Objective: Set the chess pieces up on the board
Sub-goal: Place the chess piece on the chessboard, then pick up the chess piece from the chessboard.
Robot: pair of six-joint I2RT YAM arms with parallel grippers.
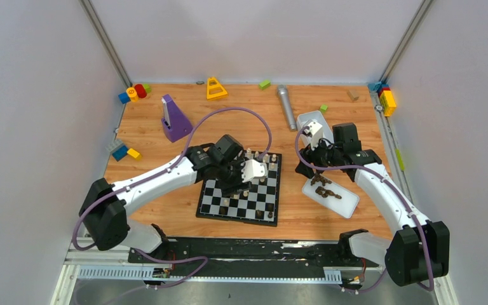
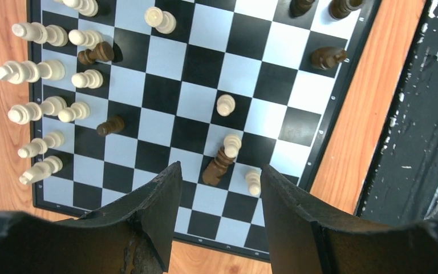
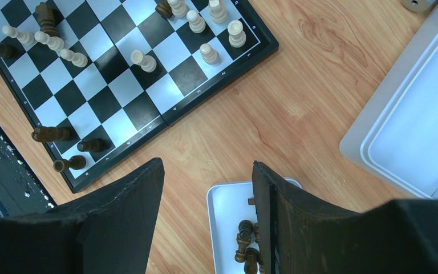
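Note:
My left gripper moves outward and down next onto the upright dark brown pawn (image 2: 112,125), which stands misplaced near the cream pawns.
The board (image 1: 213,202) lies at the table's middle, with cream chess pieces (image 2: 34,71) lined along its far rows and a few dark ones (image 2: 326,57) near the front edge. My left gripper (image 2: 219,171) hovers open above the board (image 2: 205,63), nothing between its fingers. Just ahead of its tips a dark piece (image 2: 215,166) leans against a cream pawn (image 2: 232,144). My right gripper (image 3: 208,168) is open and empty above the wood, beside a white tray (image 3: 228,211) holding several dark pieces (image 3: 244,240). In the top view the left gripper (image 1: 244,175) is over the board and the right gripper (image 1: 311,160) is above the tray (image 1: 348,204).
A second white tray (image 1: 314,121) sits behind the right arm. A purple block (image 1: 175,121), a yellow triangle (image 1: 216,89), a grey cylinder (image 1: 286,107) and coloured toy blocks (image 1: 133,92) lie along the back. A black rail (image 1: 241,251) runs along the near edge.

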